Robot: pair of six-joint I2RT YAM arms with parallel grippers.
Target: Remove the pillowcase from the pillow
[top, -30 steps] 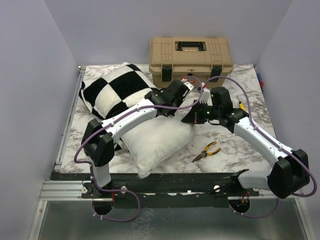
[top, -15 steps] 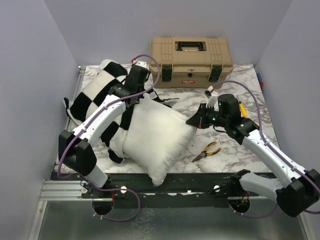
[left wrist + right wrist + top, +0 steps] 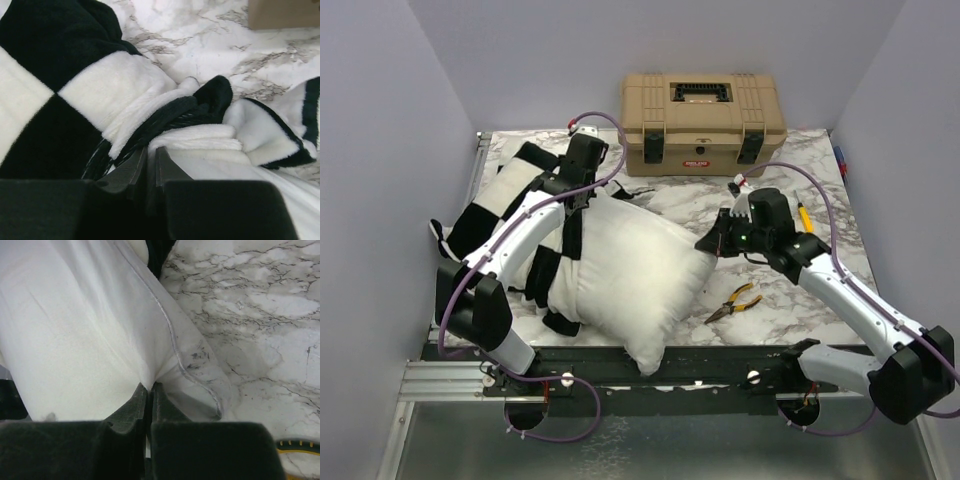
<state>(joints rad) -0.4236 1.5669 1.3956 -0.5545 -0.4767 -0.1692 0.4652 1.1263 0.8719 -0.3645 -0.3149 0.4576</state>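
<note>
The pillow's near corner hangs over the table's front edge, so my right gripper will next move the pillow's pinched corner outward toward the toolbox and open there.
The plain white pillow (image 3: 630, 265) lies across the middle of the table, mostly bare. The black and white checkered pillowcase (image 3: 510, 215) is bunched over its left end. My left gripper (image 3: 572, 190) is shut on the pillowcase's rolled edge (image 3: 165, 120); the fabric fills the left wrist view. My right gripper (image 3: 712, 243) is shut on the pillow's right corner, and the white cloth (image 3: 100, 325) is pinched between my fingers (image 3: 136, 402) in the right wrist view.
A tan toolbox (image 3: 702, 122) stands at the back centre. Yellow-handled pliers (image 3: 735, 302) lie on the marble table (image 3: 800, 170) by the pillow's right corner. A pen-like tool (image 3: 804, 213) lies near the right arm. Grey walls close in both sides.
My left gripper has pulled the pillowcase left and back, off most of the pillow. The white pillow now shows over a somewhat larger area. My right gripper has held the corner nearly in place.
</note>
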